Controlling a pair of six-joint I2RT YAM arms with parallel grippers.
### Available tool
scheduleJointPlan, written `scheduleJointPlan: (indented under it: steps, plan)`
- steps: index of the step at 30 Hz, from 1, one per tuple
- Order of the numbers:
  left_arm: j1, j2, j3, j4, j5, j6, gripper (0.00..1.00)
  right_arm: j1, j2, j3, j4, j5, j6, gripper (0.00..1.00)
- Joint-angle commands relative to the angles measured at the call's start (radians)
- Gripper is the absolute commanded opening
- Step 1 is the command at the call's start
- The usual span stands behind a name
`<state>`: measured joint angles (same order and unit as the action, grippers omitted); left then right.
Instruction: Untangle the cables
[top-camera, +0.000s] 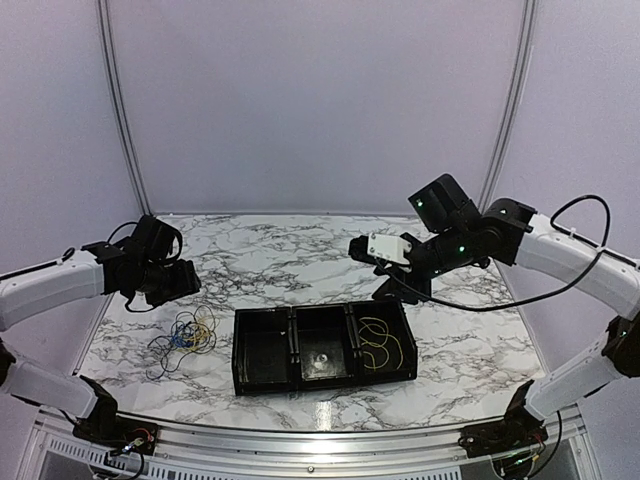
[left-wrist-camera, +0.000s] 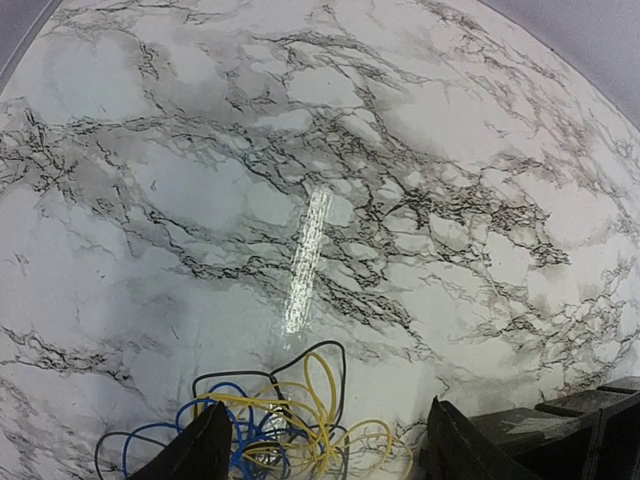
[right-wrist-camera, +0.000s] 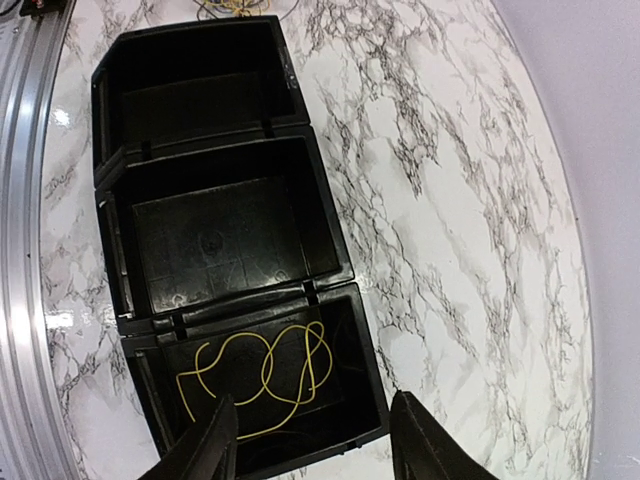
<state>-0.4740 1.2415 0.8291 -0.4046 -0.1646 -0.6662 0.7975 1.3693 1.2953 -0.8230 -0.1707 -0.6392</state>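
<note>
My left gripper moves down from above the tangle onto the yellow loops on the tangle's side (top-camera: 207, 327) (left-wrist-camera: 366, 440) by the tray next, since they spread clear of the blue cable.
A tangle of yellow, blue and black cables (top-camera: 185, 336) lies on the marble table at the left; the left wrist view shows the tangle (left-wrist-camera: 290, 420) between and below my fingers. My left gripper (top-camera: 178, 283) is open and empty, held above the tangle's far side. One yellow cable (top-camera: 378, 340) lies loose in the right compartment of the black tray (top-camera: 240, 355); it also shows in the right wrist view (right-wrist-camera: 265, 370). My right gripper (top-camera: 393, 288) is open and empty, raised above the tray's right end.
The black tray (right-wrist-camera: 110, 190) has three compartments; the left and middle ones look empty. A metal rail (top-camera: 300, 440) runs along the table's near edge. White walls close off the back and sides.
</note>
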Motion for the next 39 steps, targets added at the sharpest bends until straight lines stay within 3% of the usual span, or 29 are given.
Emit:
scheduleJointPlan:
  steps: [1,7,15,18,21,24,32,39]
  plan:
    - [0.055,0.075,0.066,-0.104,0.042,0.002,0.67,-0.007,-0.046,-0.016,0.094,-0.082,0.098,0.51]
    - [0.104,0.228,0.158,-0.168,0.161,0.04,0.56,-0.008,-0.046,-0.049,0.199,-0.129,0.116,0.5]
    - [0.112,0.351,0.236,-0.187,0.161,0.053,0.46,-0.007,-0.063,-0.108,0.266,-0.14,0.135,0.5]
    - [0.112,0.379,0.248,-0.186,0.184,0.05,0.34,-0.007,-0.075,-0.126,0.277,-0.141,0.139,0.5]
    - [0.113,0.372,0.25,-0.19,0.191,0.05,0.14,-0.007,-0.082,-0.135,0.283,-0.138,0.143,0.5]
    - [0.113,0.336,0.241,-0.2,0.193,0.05,0.0,-0.007,-0.081,-0.139,0.287,-0.136,0.141,0.5]
    - [0.112,0.1,0.232,-0.264,0.221,0.051,0.0,0.002,-0.005,-0.048,0.334,-0.245,0.148,0.5]
    - [0.11,-0.162,0.246,-0.274,0.319,0.105,0.0,0.11,0.213,0.157,0.494,-0.269,0.217,0.46]
